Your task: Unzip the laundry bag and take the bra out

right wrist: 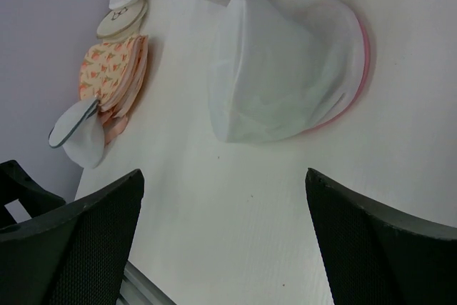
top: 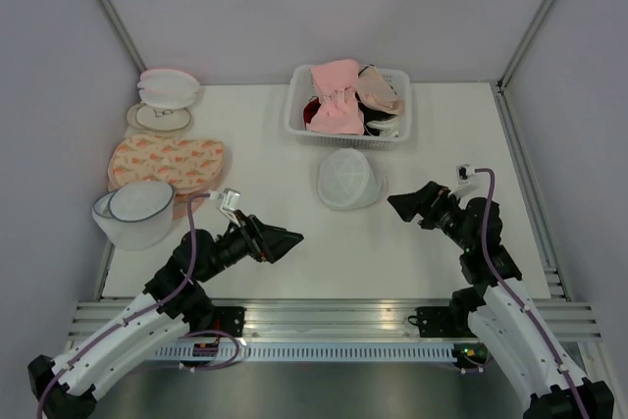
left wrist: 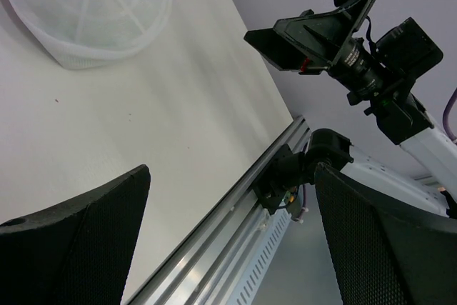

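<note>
My right gripper moves down and outward onto the edge of the bag's pink-trimmed rim next. That edge lies low on the side of the bag nearest my open gripper.
The laundry bag [top: 350, 178], a white mesh dome with pink zipper trim, lies closed on the table in front of the basket. It also shows in the left wrist view [left wrist: 86, 12] and in the right wrist view [right wrist: 285, 69]. A pale shape shows faintly through the mesh; I cannot make out the bra as such. My left gripper [top: 287, 239] [left wrist: 232, 237] is open and empty, above the table's near edge, left of and nearer than the bag. My right gripper [top: 400, 205] [right wrist: 225, 241] is open and empty, just right of and nearer than the bag.
A white basket [top: 299, 115] of pink and beige bras stands behind the bag. At the left lie flat orange-patterned bags [top: 167, 162], a white mesh dome with a dark blue rim [top: 137, 211] and round pale bags [top: 167, 87]. The metal rail [top: 324, 313] runs along the near edge.
</note>
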You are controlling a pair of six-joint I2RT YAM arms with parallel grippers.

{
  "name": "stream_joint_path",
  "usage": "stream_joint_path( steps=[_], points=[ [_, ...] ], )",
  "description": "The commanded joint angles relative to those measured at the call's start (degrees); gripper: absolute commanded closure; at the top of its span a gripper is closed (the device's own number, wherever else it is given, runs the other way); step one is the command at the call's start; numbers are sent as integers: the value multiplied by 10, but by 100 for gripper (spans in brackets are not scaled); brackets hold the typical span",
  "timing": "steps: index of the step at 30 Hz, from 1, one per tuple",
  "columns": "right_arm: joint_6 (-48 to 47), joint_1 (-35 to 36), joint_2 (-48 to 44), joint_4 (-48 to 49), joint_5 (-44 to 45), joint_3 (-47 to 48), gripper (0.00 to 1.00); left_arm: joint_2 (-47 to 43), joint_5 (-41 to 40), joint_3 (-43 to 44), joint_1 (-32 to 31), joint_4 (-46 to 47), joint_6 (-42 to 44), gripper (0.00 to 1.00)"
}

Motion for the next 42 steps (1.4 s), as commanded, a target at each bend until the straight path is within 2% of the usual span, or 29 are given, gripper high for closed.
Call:
stream_joint_path(
  steps=[1,5,7,11,17,21,24,27,30,31,33,34,36,37,38,42],
  points=[
    [-6,0,14,-20,24,28,2,4,16,5,-2,44,-5,0],
    [-14,0,79,34,30,31,2,0,23,6,-2,36,-6,0],
    [-23,0,142,82,26,34,2,-8,24,4,-1,32,-10,0],
    [-37,0,252,106,18,76,2,-27,28,-6,-2,29,-20,0],
    [-18,0,372,123,84,113,2,-62,20,-15,-2,0,-26,0],
    [28,-1,485,215,83,102,2,-80,8,-21,-2,-6,-29,0],
    [59,0,553,288,67,94,7,-90,6,-15,-2,-35,-26,0],
    [80,0,603,355,50,88,14,-100,-1,-8,-2,-56,-20,0],
    [94,0,655,394,23,99,32,-113,-13,-7,-2,-65,-17,0],
    [96,0,667,398,17,104,42,-115,-15,-7,-2,-70,-17,0],
    [96,0,701,399,9,120,54,-117,-19,-7,-2,-73,-17,0],
    [92,1,711,397,7,125,64,-117,-19,-7,-2,-75,-16,0],
    [83,3,731,385,12,138,72,-118,-20,-5,-1,-78,-15,0],
    [77,4,734,385,15,140,96,-117,-19,-4,-2,-80,-15,0],
    [75,5,735,387,18,139,100,-117,-19,-3,-2,-81,-14,0],
    [61,4,690,386,41,113,100,-119,-19,-4,-2,-83,-15,0]
  ],
)
